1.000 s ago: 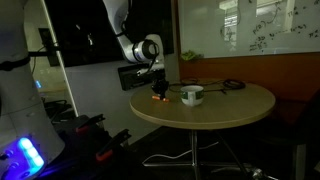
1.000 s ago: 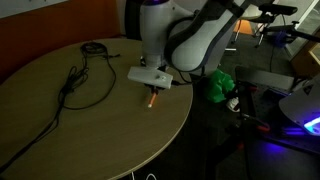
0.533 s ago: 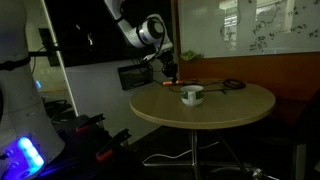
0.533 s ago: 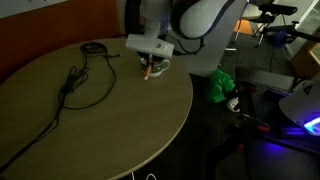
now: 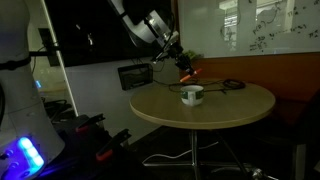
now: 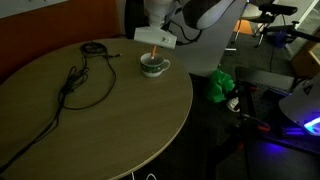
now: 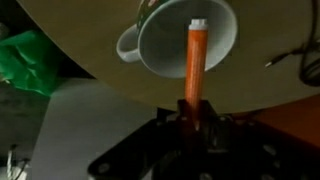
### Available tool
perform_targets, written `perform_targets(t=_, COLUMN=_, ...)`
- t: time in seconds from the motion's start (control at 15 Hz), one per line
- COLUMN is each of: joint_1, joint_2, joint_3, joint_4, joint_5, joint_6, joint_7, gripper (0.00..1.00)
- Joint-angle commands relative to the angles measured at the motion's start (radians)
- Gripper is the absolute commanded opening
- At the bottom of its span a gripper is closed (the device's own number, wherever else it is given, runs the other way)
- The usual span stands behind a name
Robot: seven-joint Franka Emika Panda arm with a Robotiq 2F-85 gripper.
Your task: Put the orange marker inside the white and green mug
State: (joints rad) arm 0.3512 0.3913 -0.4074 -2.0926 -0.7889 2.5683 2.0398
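Observation:
The robot needs to lower its gripper next toward the mug's opening (image 7: 174, 38) below it and let go of the orange marker (image 7: 194, 62), whose white end already points inside.
My gripper (image 5: 181, 64) is shut on the orange marker (image 7: 194, 62) and holds it in the air above the round table. In the wrist view the marker points out from the jaws (image 7: 190, 115) and its tip lies over the open mouth of the white and green mug (image 7: 165, 45). The mug stands upright on the table near its edge in both exterior views (image 5: 191, 95) (image 6: 153, 65). The marker (image 5: 188, 73) hangs slanted above the mug, and its lower end shows just above the mug's rim (image 6: 152, 52).
A dark cable (image 6: 80, 82) snakes across the round wooden table (image 6: 90, 125). A green object (image 6: 220, 85) lies on the floor beyond the table edge. A monitor (image 5: 135, 76) stands behind the table. A wall with a whiteboard is at the back.
My gripper has lifted the orange marker off the table and carried it across to above the mug. The mug and cable have not moved.

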Motion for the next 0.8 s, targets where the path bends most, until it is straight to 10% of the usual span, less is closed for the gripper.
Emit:
perform_targets(t=0.0, joint_1=-0.014, joint_2=0.042, joint_3=0.033, joint_4=0.058, joint_5=-0.167, joint_6=-0.119, joint_7=0.195, gripper=0.05)
perform_targets(t=0.27, joint_1=-0.069, joint_2=0.099, joint_3=0.131, joint_4=0.089, joint_5=-0.258, joint_6=-0.236, joint_7=0.294, gripper=0.05)
perform_targets(t=0.4, joint_1=-0.093, joint_2=0.128, joint_3=0.173, joint_4=0.105, joint_5=-0.272, joint_6=-0.278, joint_7=0.331, gripper=0.44)
perform_targets(t=0.73, joint_1=-0.163, joint_2=0.105, joint_3=0.245, joint_4=0.100, joint_5=-0.255, joint_6=-0.240, joint_7=0.349, gripper=0.69)
